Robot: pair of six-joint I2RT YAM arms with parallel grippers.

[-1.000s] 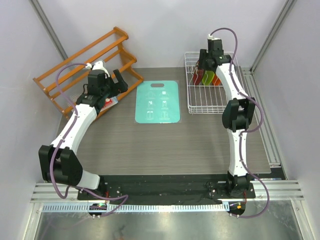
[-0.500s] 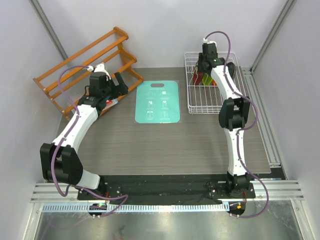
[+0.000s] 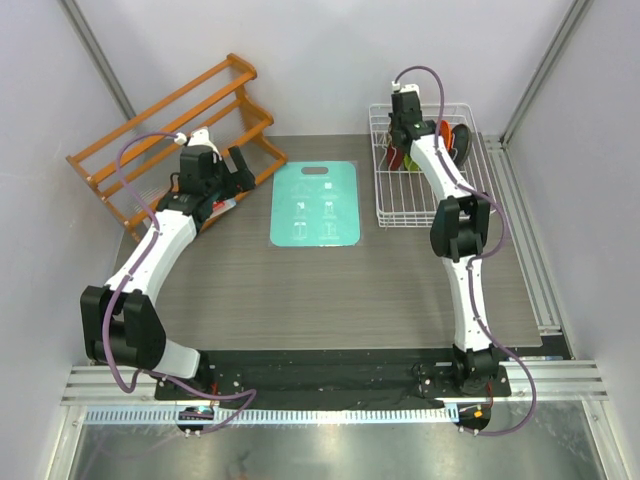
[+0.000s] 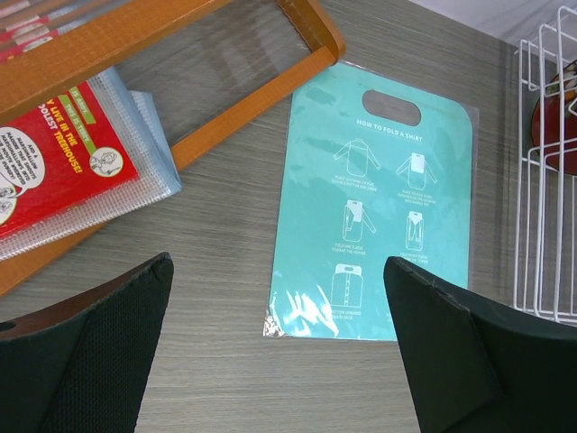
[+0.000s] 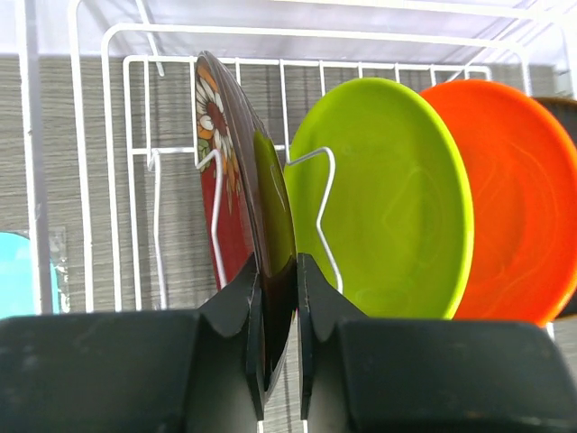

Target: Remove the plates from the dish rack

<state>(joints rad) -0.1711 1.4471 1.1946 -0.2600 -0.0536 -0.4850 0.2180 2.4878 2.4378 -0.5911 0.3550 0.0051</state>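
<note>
My left gripper will next turn and move toward the teal board, onto the dark red plate's free rim, both to its right in the top view.
The white wire dish rack (image 3: 400, 215) stands at the back right of the table, its wires (image 5: 87, 180) filling the right wrist view. Upright between its tines stand a dark red floral plate (image 5: 230, 153), a lime plate (image 5: 388, 198) and an orange plate (image 5: 514, 198). My right gripper (image 5: 278, 266) is shut on the lower rim of the dark red plate, one finger on each face. From above, that gripper (image 3: 405, 125) is over the rack's back left, with the orange plate (image 3: 453, 140) showing beside the arm. My left gripper (image 4: 278, 271) hangs open and holds nothing above the table.
A flat teal board (image 3: 315, 205) printed with shirt-folding pictures lies mid-table, left of the dish rack. An orange wooden slatted rack (image 3: 160, 120) stands at the back left, with a red booklet in a clear pouch (image 4: 54, 171) resting on it. The left gripper (image 3: 225, 165) is beside that rack.
The right gripper has moved down at the dish rack to the dark red plate and closed on its rim. The left arm has barely moved.
</note>
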